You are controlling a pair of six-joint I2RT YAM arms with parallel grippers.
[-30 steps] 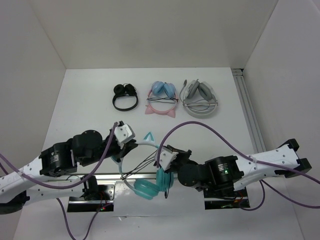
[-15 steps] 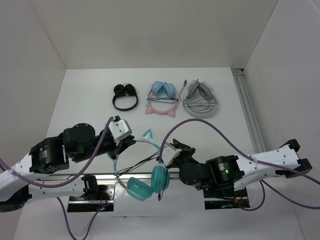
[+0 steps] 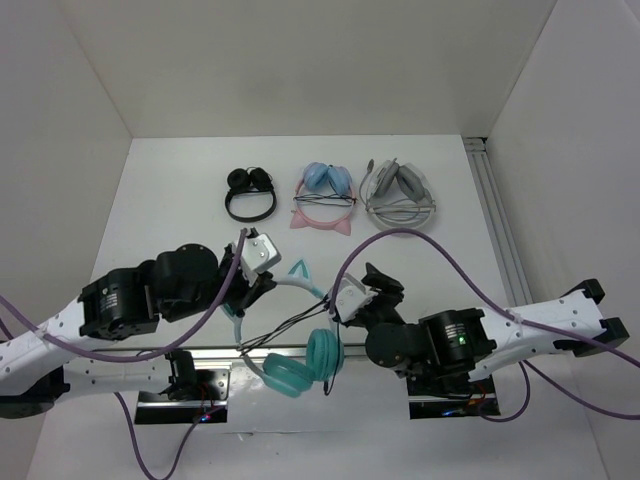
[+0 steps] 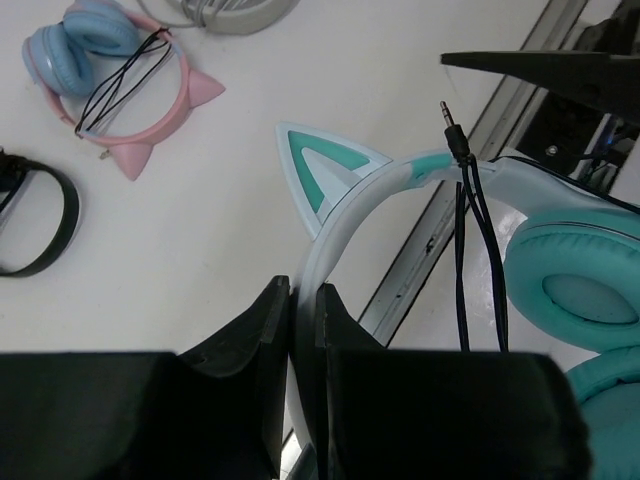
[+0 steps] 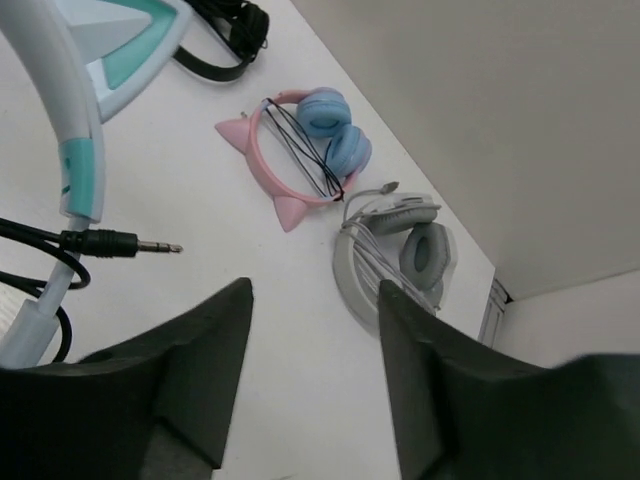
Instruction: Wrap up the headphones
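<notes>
My left gripper needs to move outward and down next and release the headphones on the bare tabletop beside the black pair, since the cable loops over the headband.
The headphones have teal ear cups and a white headband with a teal cat ear. My left gripper is shut on the headband and holds the headphones above the table's near edge. The thin black cable loops over the headband, and its plug sticks up free. My right gripper is open with nothing between its fingers. It sits just right of the headband, a short way past the plug. In the top view the right gripper is beside the teal ear cups.
Three other headphones lie in a row at the back: a small black pair, a pink cat-ear pair with light-blue cups and a grey pair. A metal rail runs along the near edge. Another rail lines the right wall.
My right gripper has opened, let go of the cable and drawn back up and to the right. The left gripper keeps its hold on the headband and has shifted the headphones slightly.
</notes>
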